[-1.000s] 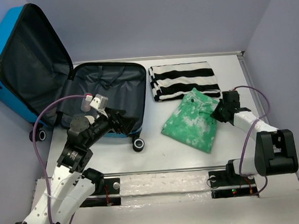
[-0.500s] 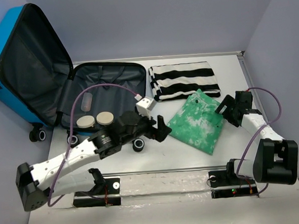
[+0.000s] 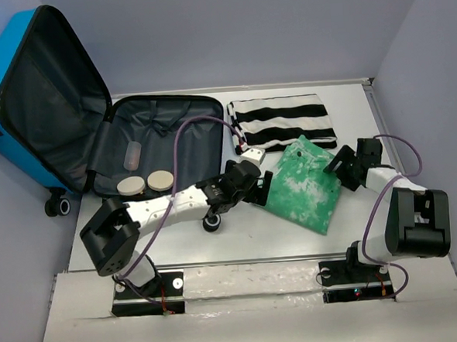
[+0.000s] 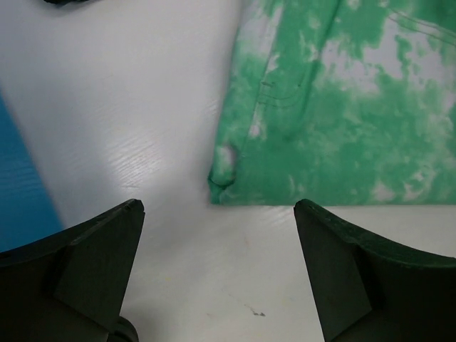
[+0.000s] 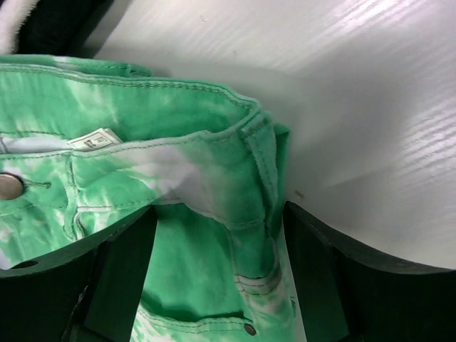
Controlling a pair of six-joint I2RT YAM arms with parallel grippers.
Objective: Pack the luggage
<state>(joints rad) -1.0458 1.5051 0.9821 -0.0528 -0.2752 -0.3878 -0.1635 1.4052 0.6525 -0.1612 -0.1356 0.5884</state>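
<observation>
The left gripper's open fingers stand short of the trousers' luggage-side edge (image 3: 270, 194) (image 4: 244, 139), so next the gripper should come down and toward the right in the top view onto that edge.
The luggage (image 3: 164, 132), bright blue with black lining, lies open at the left, its lid (image 3: 45, 97) leaning back. Green tie-dye trousers (image 3: 303, 186) lie folded on the white table. My left gripper (image 3: 262, 190) is open just off their left edge; in the left wrist view the trousers' corner (image 4: 335, 121) lies ahead of the empty gripper (image 4: 219, 214). My right gripper (image 3: 335, 167) is at their right edge. In the right wrist view this gripper (image 5: 219, 214) is open, its fingers either side of the green waistband (image 5: 249, 164).
A folded black-and-white striped garment (image 3: 281, 123) lies behind the trousers. Inside the luggage sit two beige round pads (image 3: 131, 185) and a pale tube (image 3: 134, 155). A luggage wheel (image 3: 211, 221) sits under my left arm. Walls close off the back and right.
My left arm has swung from over the luggage rightward to the trousers' left edge, leaving two beige pads in the luggage. My right gripper opened and sits over the waistband.
</observation>
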